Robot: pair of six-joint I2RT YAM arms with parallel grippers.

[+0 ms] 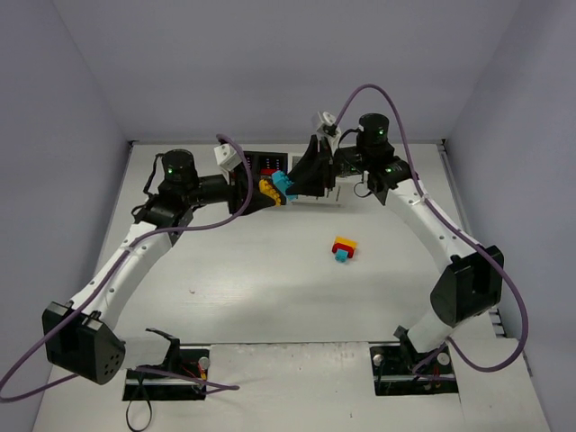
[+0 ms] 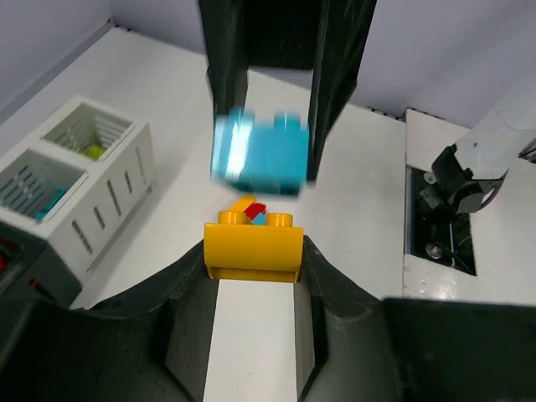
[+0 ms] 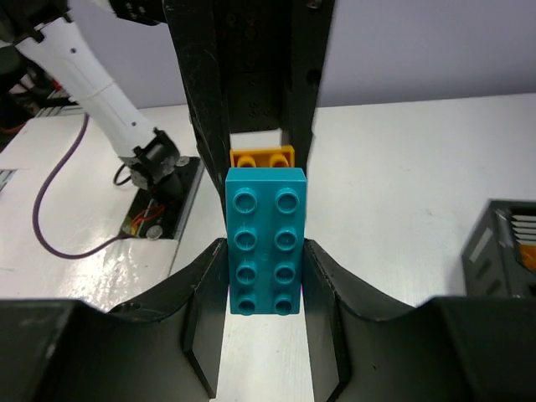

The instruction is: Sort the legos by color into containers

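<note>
My right gripper moves outward and down next, turning toward the bins, into the white bin with the teal piece, since its long brick (image 1: 284,184) is teal too.
My left gripper (image 1: 262,194) is shut on a yellow brick (image 1: 268,188), seen between its fingers in the left wrist view (image 2: 253,246). My right gripper (image 1: 294,183) is shut on a long teal brick (image 1: 284,184), studs up in the right wrist view (image 3: 266,239). The two grippers face each other tip to tip above the table, in front of the bins. The bricks are close together; the left wrist view shows a small gap below the blurred teal brick (image 2: 261,156). A red, yellow and teal clump (image 1: 344,248) lies on the table. The row of bins is mostly hidden in the top view.
Two white slotted bins (image 2: 92,180) hold a teal and a green piece. A black bin (image 1: 267,165) holds red pieces. Another black bin (image 3: 501,248) with an orange piece is at the right of the right wrist view. The right arm's base plate (image 2: 440,226) is at the front right.
</note>
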